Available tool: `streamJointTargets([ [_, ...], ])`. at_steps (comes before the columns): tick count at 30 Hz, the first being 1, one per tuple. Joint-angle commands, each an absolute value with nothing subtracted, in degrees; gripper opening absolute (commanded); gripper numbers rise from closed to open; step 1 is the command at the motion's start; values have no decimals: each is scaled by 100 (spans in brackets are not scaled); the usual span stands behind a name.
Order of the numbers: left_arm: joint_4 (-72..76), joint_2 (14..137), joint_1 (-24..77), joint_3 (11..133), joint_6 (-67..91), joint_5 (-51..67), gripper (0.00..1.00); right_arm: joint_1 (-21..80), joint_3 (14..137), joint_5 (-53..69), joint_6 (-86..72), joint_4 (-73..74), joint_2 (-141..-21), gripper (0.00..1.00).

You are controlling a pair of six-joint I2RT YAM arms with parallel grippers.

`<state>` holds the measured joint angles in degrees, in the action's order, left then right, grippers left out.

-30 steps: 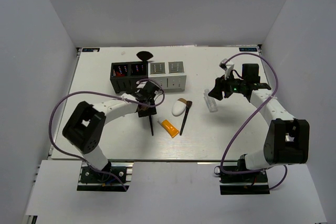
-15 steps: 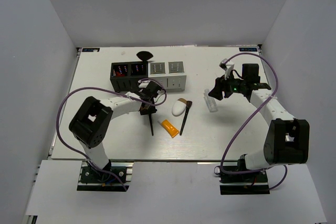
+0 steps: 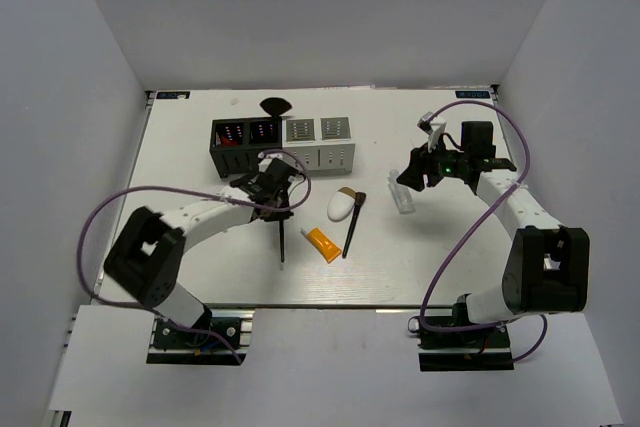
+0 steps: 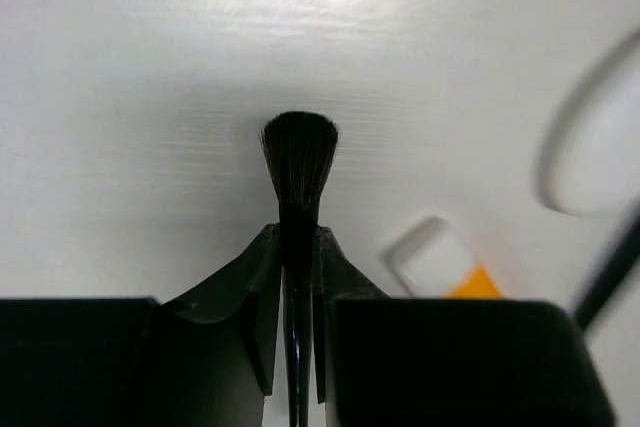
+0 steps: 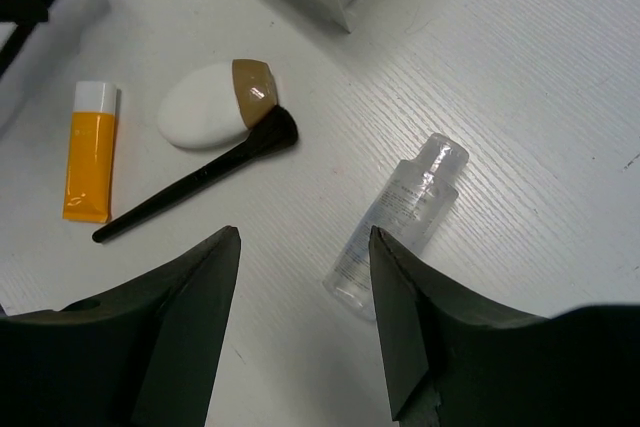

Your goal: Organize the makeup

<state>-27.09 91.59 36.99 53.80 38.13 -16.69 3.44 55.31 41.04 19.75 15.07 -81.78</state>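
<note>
My left gripper lifts outward over the black box, which has a pencil-free section [image 3: 264, 135], next. It then tilts the thin black brush upright, lowers it inside and releases.
My left gripper [image 3: 279, 209] [image 4: 297, 243] is shut on a thin black brush [image 3: 283, 243] just behind its bristle head [image 4: 299, 152]. The handle trails toward the near edge. Whether the brush is off the table I cannot tell. To its right lie an orange tube with a white cap [image 3: 322, 244] [image 5: 89, 152], a white egg-shaped sponge [image 3: 340, 208] [image 5: 200, 109] and a second black brush [image 3: 353, 224] [image 5: 195, 185]. My right gripper [image 3: 408, 179] [image 5: 303, 247] hangs open above a small clear bottle [image 3: 401, 198] [image 5: 398, 222], which lies flat by its right finger.
A black compartment box [image 3: 243, 144] and a white one [image 3: 322, 143] stand side by side at the back. A red object shows in the black box, and a dark round brush head [image 3: 275, 105] sticks up behind it. White walls close in the table.
My left gripper has closed onto the black brush and shifted slightly left, its elbow swinging out left; the brush handle turned a little. The right arm has stayed still.
</note>
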Motion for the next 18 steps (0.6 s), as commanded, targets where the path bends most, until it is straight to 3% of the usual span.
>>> streamJointTargets([
  [1,-2374,7807,3666,5580,3516,-1459,0,334,5493,4306,2030,1521,-8060,60],
  [4,-2102,7094,3612,5826,3323,-1625,0,343,5493,4420,2030,1547,-8095,57],
  [7,-1532,6768,3560,5950,3060,-2152,0,360,5502,4613,2083,1573,-8139,47],
  [11,-582,7030,3437,6230,2515,-2969,0,378,5555,4755,2153,1600,-8200,15],
  [13,-63,7546,3357,6441,2024,-3356,0,413,5599,4790,2171,1617,-8209,10],
  [18,1394,8541,3015,7066,1014,-4112,0,431,5572,4764,2162,1644,-8121,10],
])
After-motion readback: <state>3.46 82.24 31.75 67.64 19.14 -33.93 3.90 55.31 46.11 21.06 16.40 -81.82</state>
